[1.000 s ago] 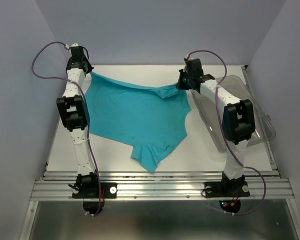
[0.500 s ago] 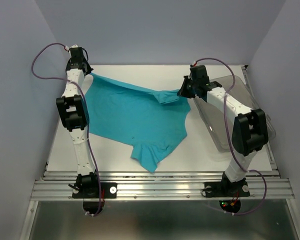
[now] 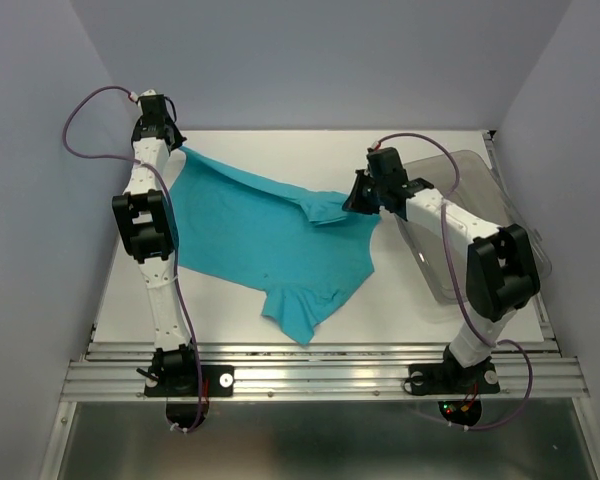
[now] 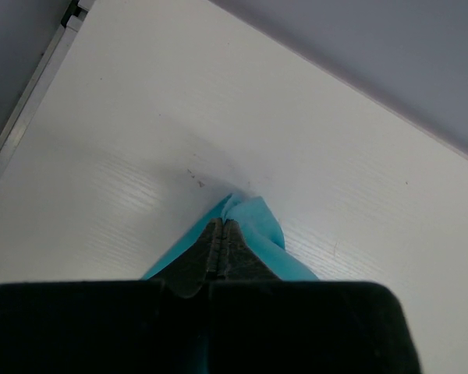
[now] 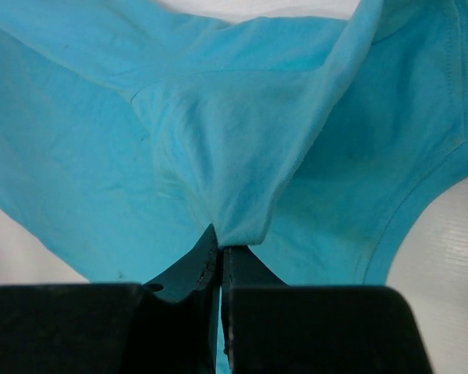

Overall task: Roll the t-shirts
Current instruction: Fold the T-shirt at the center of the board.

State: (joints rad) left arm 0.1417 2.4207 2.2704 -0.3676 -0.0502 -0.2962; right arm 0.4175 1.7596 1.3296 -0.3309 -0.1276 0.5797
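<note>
My right gripper will next move back and down to release the fold on the shirt's flat part [image 3: 338,248], which lies below it, nearer my base.
The teal t-shirt [image 3: 265,240] lies spread on the white table, one sleeve pointing toward the near edge. My left gripper [image 3: 177,143] is shut on its far left corner near the back of the table; the wrist view shows the cloth [image 4: 257,226] pinched between the closed jaws of my left gripper [image 4: 221,227]. My right gripper [image 3: 357,197] is shut on a fold of the shirt's right edge, held over the cloth. In the right wrist view the pinched fold [image 5: 234,164] rises from my right gripper [image 5: 221,248].
A clear grey-tinted plastic bin [image 3: 485,215] lies on the right of the table, under my right arm. The back wall stands just beyond the left gripper. The metal rail [image 3: 320,375] runs along the near edge.
My right gripper has moved toward the near side and left with the shirt's right edge, folding that edge over the cloth. The left gripper has not moved.
</note>
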